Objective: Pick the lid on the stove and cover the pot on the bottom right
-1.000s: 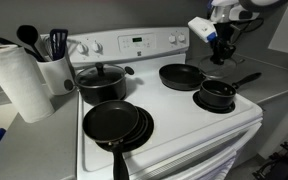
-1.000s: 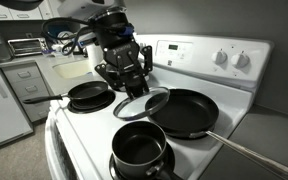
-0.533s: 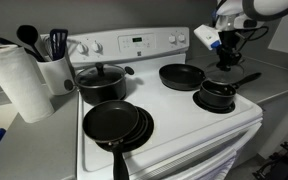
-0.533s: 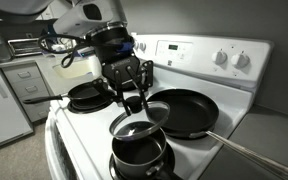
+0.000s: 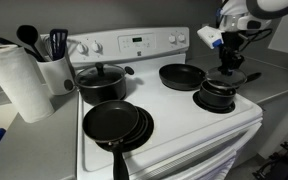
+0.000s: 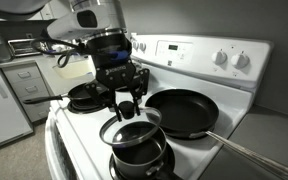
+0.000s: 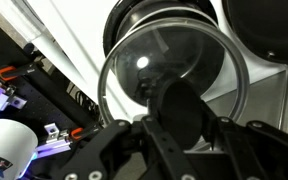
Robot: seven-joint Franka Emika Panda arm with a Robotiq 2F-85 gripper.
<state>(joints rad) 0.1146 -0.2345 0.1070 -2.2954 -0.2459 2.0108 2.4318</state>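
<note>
My gripper moves down and across onto the small saucepan's open rim next before it releases the knob, because the glass lid still hangs off-centre above it.
My gripper is shut on the dark knob of the small clear glass lid. It holds the lid just above the small black saucepan on the white stove. In an exterior view the gripper hangs over the saucepan, whose long handle points out to the side. In the wrist view the lid fills the middle, and the saucepan rim shows behind it. I cannot tell whether the lid touches the rim.
A large frying pan lies beside the saucepan, also shown in an exterior view. A big lidded black pot and another frying pan sit on other burners. A paper towel roll and utensil holder stand beside the stove.
The gripper has carried the lid from beside the large frying pan toward the front and down, over the small saucepan.
</note>
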